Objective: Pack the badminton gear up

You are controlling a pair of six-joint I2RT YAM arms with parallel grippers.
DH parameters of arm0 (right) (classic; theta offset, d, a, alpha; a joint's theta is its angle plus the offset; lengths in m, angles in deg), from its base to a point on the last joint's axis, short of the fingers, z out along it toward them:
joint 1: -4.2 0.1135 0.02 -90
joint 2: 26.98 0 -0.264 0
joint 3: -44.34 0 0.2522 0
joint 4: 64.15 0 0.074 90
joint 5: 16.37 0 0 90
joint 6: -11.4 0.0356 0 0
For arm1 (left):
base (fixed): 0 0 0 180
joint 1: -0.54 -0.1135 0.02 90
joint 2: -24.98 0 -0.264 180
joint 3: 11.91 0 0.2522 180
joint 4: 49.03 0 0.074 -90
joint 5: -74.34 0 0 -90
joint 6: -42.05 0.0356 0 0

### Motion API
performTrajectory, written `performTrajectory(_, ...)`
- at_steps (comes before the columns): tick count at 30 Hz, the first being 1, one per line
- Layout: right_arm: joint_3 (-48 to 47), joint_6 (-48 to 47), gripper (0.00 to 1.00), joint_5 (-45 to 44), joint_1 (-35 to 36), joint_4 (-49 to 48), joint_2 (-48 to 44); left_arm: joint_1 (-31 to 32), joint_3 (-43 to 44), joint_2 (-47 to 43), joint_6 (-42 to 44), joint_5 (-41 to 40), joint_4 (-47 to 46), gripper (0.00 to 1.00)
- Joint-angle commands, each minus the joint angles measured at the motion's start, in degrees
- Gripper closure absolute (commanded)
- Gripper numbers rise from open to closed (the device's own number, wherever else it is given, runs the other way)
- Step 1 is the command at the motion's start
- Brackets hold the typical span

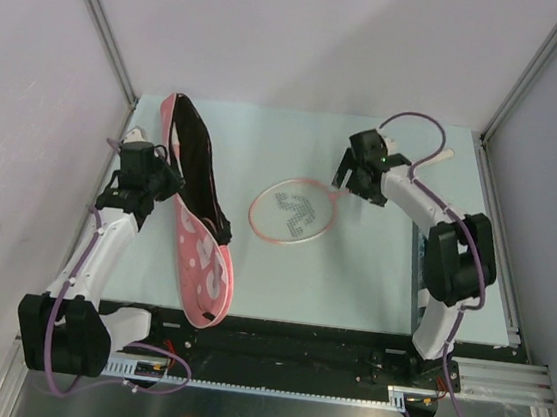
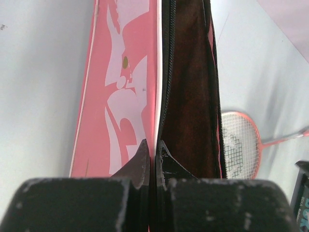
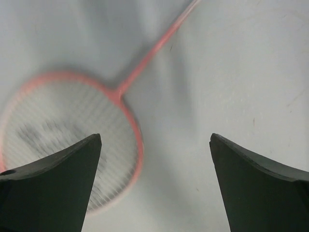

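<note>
My right gripper turns its open fingers to match the racket's pink stem near the head point(image 3: 150, 55) next and lowers them astride. That stem lies below the gripper at a slant.
A pink racket bag point(image 1: 203, 250) with white dots and cartoon shapes lies at the left of the table, its zip open on a dark lining point(image 1: 200, 159). My left gripper point(image 1: 166, 180) is shut on the bag's open edge point(image 2: 158, 96), one finger on the pink outside and one inside. One pink-framed racket point(image 1: 293, 213) lies flat mid-table, its thin shaft running up right to a white handle point(image 1: 442, 155). My right gripper point(image 1: 349, 172) hovers open over the shaft near the head. In the right wrist view the racket head point(image 3: 58, 125) lies under the left finger, with nothing between the jaws.
White enclosure walls close in the back and both sides. A dark object point(image 1: 414, 269) lies along the table's right edge, mostly hidden behind the right arm. A black rail point(image 1: 283, 345) runs along the near edge between the arm bases.
</note>
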Motion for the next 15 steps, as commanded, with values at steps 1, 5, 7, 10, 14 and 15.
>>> performTrajectory(1,-13.4,20.1,0.0,-6.5,-3.5,6.5,9.2,-1.5,1.2,-2.7,0.0,0.4,-5.5,1.0)
performTrajectory(5,-35.2,28.8,0.0,-7.8,-4.3,25.8,24.2,-1.8,1.2,-2.8,-0.1,2.1,-5.6,1.0)
performTrajectory(7,-43.7,32.0,0.0,-7.2,-4.8,30.4,31.0,-1.9,1.1,-2.7,-0.4,2.6,-5.8,1.0)
performTrajectory(10,-46.1,36.5,0.01,-8.4,-5.0,33.1,34.3,-2.3,1.0,-2.4,-0.7,3.6,-6.0,1.0)
performTrajectory(14,-42.4,40.5,0.09,-7.5,-5.9,31.5,33.7,-2.8,0.8,-2.4,-1.0,4.7,-6.2,1.0)
performTrajectory(15,-41.8,41.1,0.1,-7.7,-6.1,31.9,33.4,-2.9,0.8,-2.4,-1.2,5.2,-6.3,1.0)
